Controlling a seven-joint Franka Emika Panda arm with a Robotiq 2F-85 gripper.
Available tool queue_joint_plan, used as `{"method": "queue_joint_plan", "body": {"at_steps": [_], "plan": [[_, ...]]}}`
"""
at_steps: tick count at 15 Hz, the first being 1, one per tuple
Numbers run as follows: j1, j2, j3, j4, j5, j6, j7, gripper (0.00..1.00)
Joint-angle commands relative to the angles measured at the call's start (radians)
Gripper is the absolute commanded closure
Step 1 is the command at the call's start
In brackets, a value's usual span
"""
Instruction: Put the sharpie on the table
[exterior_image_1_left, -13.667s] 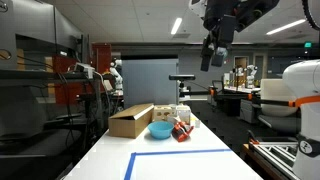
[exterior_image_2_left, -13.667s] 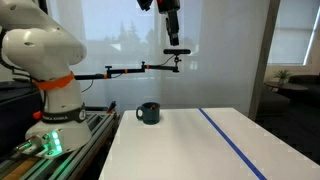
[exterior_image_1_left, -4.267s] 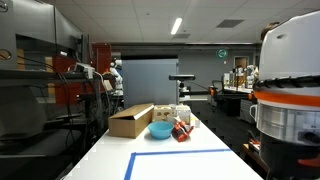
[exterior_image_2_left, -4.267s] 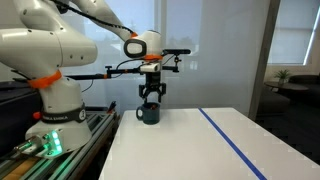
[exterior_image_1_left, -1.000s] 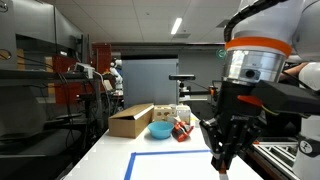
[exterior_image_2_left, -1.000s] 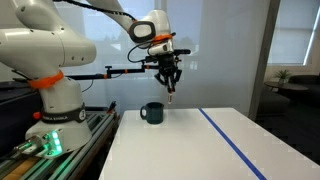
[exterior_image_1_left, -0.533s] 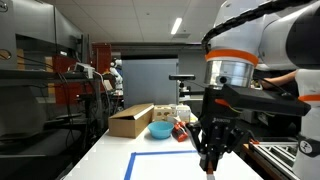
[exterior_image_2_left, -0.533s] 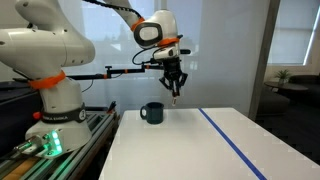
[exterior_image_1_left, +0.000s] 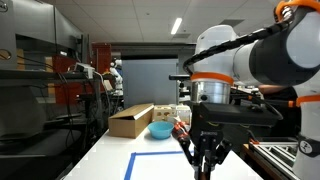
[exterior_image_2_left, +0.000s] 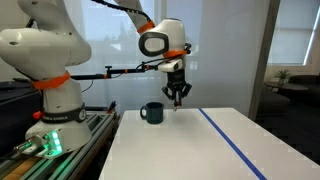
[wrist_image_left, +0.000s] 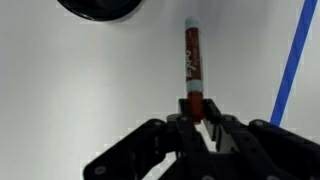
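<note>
My gripper will go down to the table next, between the dark mug and the blue tape, and let go of the sharpie (exterior_image_2_left: 178, 104) there, because that part of the table is clear.
A red sharpie (wrist_image_left: 192, 62) with a white tip hangs straight down from my gripper (wrist_image_left: 197, 110), whose jaws are shut on its upper end. In an exterior view the gripper (exterior_image_2_left: 178, 97) hovers just right of a dark mug (exterior_image_2_left: 151, 112), above the white table (exterior_image_2_left: 190, 150), and the sharpie (exterior_image_2_left: 178, 104) shows as a small tip below the fingers. In an exterior view the gripper (exterior_image_1_left: 205, 167) points down over the table (exterior_image_1_left: 110, 160); the sharpie is hard to make out there.
Blue tape (exterior_image_2_left: 236, 145) runs across the table, also seen in the wrist view as a blue tape line (wrist_image_left: 290, 60). At the far end stand a cardboard box (exterior_image_1_left: 130, 120), a blue bowl (exterior_image_1_left: 160, 130) and small red items (exterior_image_1_left: 181, 130). The robot base (exterior_image_2_left: 55, 110) stands beside the table.
The arm has moved the gripper lower and further along the table, away from above the mug. The gripper has closed on the sharpie.
</note>
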Motion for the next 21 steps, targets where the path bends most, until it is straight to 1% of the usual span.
{"method": "queue_joint_plan", "body": {"at_steps": [1, 3, 5, 8, 11, 12, 15, 18, 20, 21], "plan": [[0.137, 0.106, -0.154, 0.031, 0.037, 0.098, -0.079, 0.95], [0.185, 0.152, -0.206, 0.04, 0.081, 0.135, -0.133, 0.95], [0.217, 0.192, -0.231, 0.052, 0.165, 0.153, -0.209, 0.95], [0.236, 0.246, -0.234, 0.063, 0.268, 0.18, -0.304, 0.95], [0.241, 0.301, -0.229, 0.069, 0.318, 0.231, -0.366, 0.95], [0.21, 0.32, -0.199, 0.067, 0.316, 0.256, -0.373, 0.95], [0.207, 0.388, -0.202, 0.072, 0.293, 0.349, -0.389, 0.95], [0.213, 0.454, -0.235, 0.077, 0.257, 0.433, -0.393, 0.95], [0.24, 0.483, -0.274, 0.077, 0.241, 0.472, -0.39, 0.95], [0.261, 0.493, -0.298, 0.077, 0.238, 0.488, -0.386, 0.84]]}}
